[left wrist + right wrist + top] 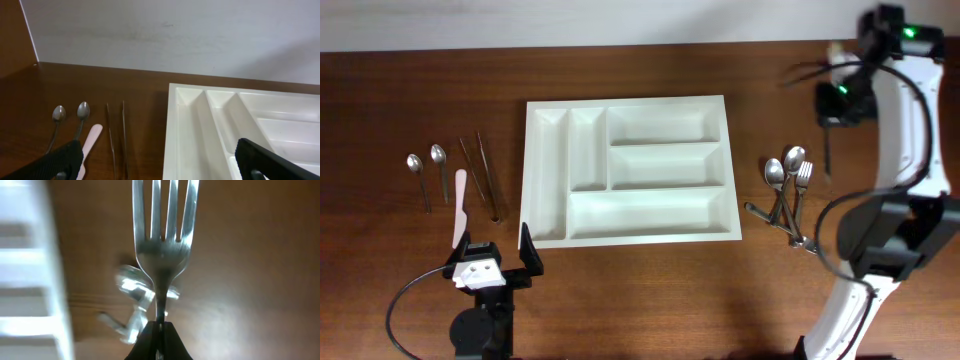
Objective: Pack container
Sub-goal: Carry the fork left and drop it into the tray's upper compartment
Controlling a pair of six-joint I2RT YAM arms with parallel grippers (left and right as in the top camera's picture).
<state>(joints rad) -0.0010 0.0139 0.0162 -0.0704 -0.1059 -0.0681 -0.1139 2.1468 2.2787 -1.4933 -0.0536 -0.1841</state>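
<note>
My right gripper should first swing left in the overhead view, then turn and lower the fork (164,240) into the container's far long section.
The container (625,102) is a white tray with five compartments, lying mid-table with all of them bare. Its left end shows in the left wrist view (172,130), and it is a blur at the left edge of the right wrist view (30,280). My right gripper (830,122) hangs high at the table's back right, to the right of the container. In its own view the right gripper (159,327) is shut on the handle of a metal fork (164,240), tines pointing away. My left gripper (496,258) stands open with nothing in it by the container's front left corner; in its own view (157,155) the fingers straddle that edge.
A pile of spoons and forks (785,195) lies right of the container, blurred below the held fork (135,292). Left of the container lie two spoons (428,165), thin tongs (485,180) and a pale pink knife (460,205). A white wall (175,35) backs the table.
</note>
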